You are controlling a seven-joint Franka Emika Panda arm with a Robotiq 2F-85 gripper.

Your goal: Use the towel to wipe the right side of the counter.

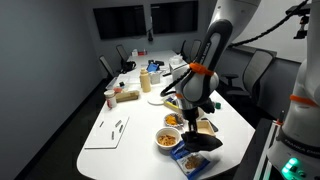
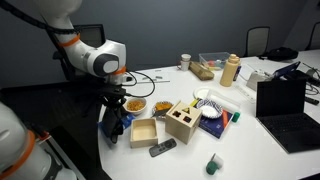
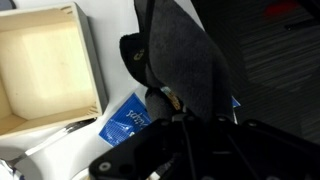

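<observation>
The towel's cloth already dangles onto the table, so my gripper should move over the blue packet (image 1: pixel 183 153) (image 3: pixel 125 119) toward the nearer bowl of food to release the towel.
A dark grey towel (image 3: pixel 185 60) hangs bunched from my gripper (image 3: pixel 175 110), whose fingers are closed on it. In both exterior views the gripper (image 1: pixel 200 128) (image 2: pixel 115 108) is low at the table's near edge, and the towel (image 1: pixel 203 143) (image 2: pixel 112 127) dangles onto the white table (image 1: pixel 130 110) (image 2: pixel 250 150). In the wrist view the towel covers most of what lies under it. The fingertips themselves are hidden by cloth.
A blue packet (image 3: pixel 128 120) (image 1: pixel 192 162) lies just beside the towel. An open wooden box (image 3: pixel 40 65) (image 2: pixel 143 132), a wooden block holder (image 2: pixel 183 122), a remote (image 2: pixel 162 148), two bowls of food (image 1: pixel 168 138) (image 1: pixel 172 120), a laptop (image 2: pixel 285 100) and a bottle (image 2: pixel 231 70) crowd the table.
</observation>
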